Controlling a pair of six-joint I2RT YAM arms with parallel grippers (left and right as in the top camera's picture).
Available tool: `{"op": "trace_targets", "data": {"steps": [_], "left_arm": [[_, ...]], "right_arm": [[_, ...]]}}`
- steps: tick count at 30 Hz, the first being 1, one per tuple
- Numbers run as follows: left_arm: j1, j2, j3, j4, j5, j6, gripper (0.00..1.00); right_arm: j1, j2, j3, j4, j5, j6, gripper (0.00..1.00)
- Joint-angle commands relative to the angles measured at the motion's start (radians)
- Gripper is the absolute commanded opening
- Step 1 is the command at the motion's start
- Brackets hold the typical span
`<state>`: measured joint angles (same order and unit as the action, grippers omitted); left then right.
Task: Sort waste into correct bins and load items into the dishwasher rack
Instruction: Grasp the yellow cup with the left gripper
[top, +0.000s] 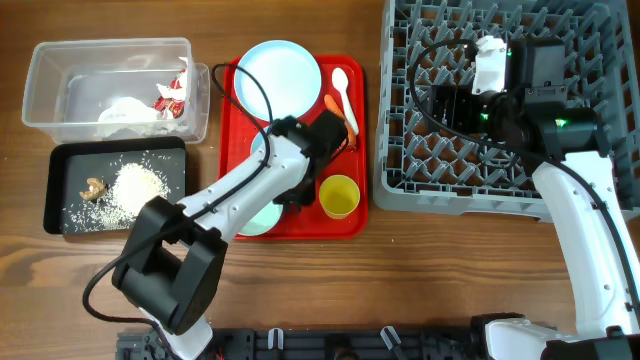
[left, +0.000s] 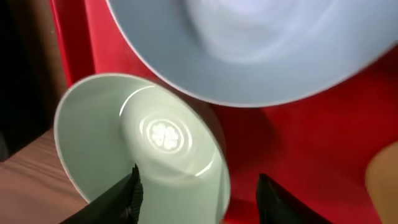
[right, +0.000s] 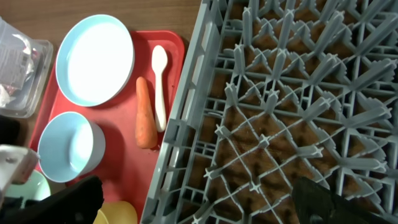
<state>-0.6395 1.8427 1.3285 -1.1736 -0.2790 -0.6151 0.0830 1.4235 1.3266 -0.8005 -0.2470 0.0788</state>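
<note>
The left gripper next needs to lift off the green bowl (top: 252, 220) and move toward the right in the overhead view onto the yellow cup's rim (top: 340, 197), which stands clear.
My left gripper (left: 199, 200) is open, its fingers either side of the right rim of the pale green bowl (left: 149, 137), which sits on the red tray with the pale blue bowl (left: 249, 43) just beyond. Overhead, that gripper (top: 290, 195) is over the green bowl (top: 252, 220). The blue plate (top: 278, 75), white spoon (top: 340, 88), carrot (top: 347, 122) and yellow cup (top: 339, 195) also lie on the tray. My right gripper (right: 199, 205) is open and empty above the grey rack (top: 400, 188). The clear tub (top: 60, 62) holds the wrapper (top: 170, 97) and tissue (top: 125, 113). The black tray (top: 60, 155) holds rice (top: 138, 185) and a brown bit (top: 93, 187).
The red serving tray (top: 345, 225) lies between the bins and the rack. The right wrist view shows the plate (right: 94, 59), blue bowl (right: 68, 146), carrot (right: 146, 112) and spoon (right: 160, 87) left of the rack wall (right: 180, 124). My left arm covers most of the blue bowl overhead.
</note>
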Motion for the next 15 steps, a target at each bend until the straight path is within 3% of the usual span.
{"op": "trace_targets", "data": {"steps": [1,7,15], "left_arm": [[-0.002,0.001,0.197,-0.051,0.031,0.009,0.6],[-0.003,0.006,0.28,-0.005,0.275,0.195,0.59],[-0.015,0.007,0.205,0.008,0.343,0.219,0.46]], "right_arm": [[-0.003,0.011,0.021,0.002,-0.016,0.002,1.0],[-0.003,0.011,0.021,-0.004,-0.016,0.002,1.0],[-0.003,0.011,0.021,-0.003,-0.016,0.002,1.0]]}}
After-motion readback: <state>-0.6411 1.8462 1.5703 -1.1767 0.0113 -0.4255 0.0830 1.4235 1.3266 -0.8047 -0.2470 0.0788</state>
